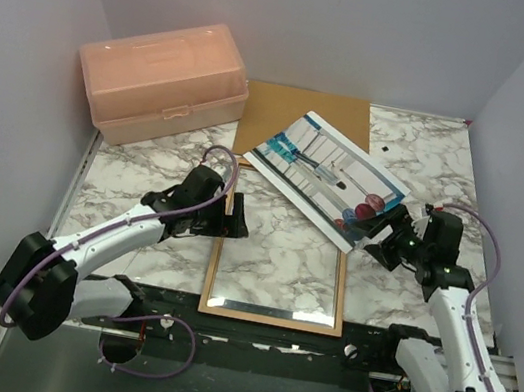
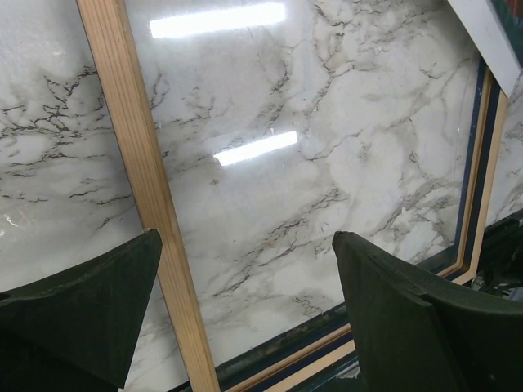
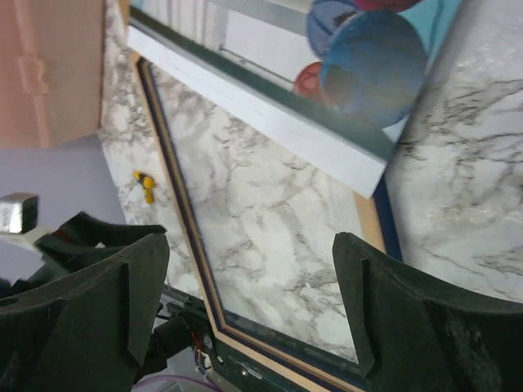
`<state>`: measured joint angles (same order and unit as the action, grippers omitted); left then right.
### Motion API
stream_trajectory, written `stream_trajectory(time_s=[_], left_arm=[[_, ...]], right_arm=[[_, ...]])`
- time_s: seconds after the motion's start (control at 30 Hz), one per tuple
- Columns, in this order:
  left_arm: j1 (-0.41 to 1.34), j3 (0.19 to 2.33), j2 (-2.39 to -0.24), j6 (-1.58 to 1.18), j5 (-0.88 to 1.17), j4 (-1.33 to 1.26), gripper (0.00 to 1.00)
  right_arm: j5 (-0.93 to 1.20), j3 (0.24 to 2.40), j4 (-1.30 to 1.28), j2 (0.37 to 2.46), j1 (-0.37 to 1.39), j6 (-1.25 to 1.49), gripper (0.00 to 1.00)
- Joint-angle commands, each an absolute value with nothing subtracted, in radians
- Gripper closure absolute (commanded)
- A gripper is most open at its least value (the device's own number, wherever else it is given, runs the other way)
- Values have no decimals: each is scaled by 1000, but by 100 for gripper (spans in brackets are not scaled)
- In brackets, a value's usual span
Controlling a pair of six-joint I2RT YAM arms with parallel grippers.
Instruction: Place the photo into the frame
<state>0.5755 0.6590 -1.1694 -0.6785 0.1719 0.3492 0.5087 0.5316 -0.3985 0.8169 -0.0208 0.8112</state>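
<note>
I should lower and tilt my right gripper's open fingers next, around the photo's balloon edge jutting past the frame's bar, then close.
The frame (image 1: pixel 270 309) lies flat at the table's near middle, light wood face up, marble showing through its clear pane. The photo (image 1: pixel 327 172) lies tilted across the frame's far edge, its balloon corner toward the right. My left gripper (image 1: pixel 236 215) is open and empty above the frame's left rail, near its middle. The left wrist view shows the wooden rail (image 2: pixel 143 188) between the open fingers (image 2: pixel 392 310). My right gripper (image 1: pixel 379 239) is open and empty just right of the photo's near corner. The right wrist view shows the photo (image 3: pixel 359 73) above the frame (image 3: pixel 184 237).
A peach plastic box (image 1: pixel 160 82) stands at the back left. A brown backing board (image 1: pixel 302 112) lies behind the photo, partly under it. White walls close in the table on three sides. A dark rail (image 1: pixel 270 321) runs along the near edge.
</note>
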Motion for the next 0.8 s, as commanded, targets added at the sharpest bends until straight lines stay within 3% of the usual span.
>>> stream_trajectory(time_s=[0.0,0.43,0.77], left_arm=[[572,651,-1127,-705,215,320,10],[572,622,-1052,-713,232,325,10],[572,652,-1002,-744,332,283,11]], right_arm=[[413,558,-462,910,-18,763,11],[341,613,-281,1203,-126,692,12],[628,573,23,1470,-287,722,17]])
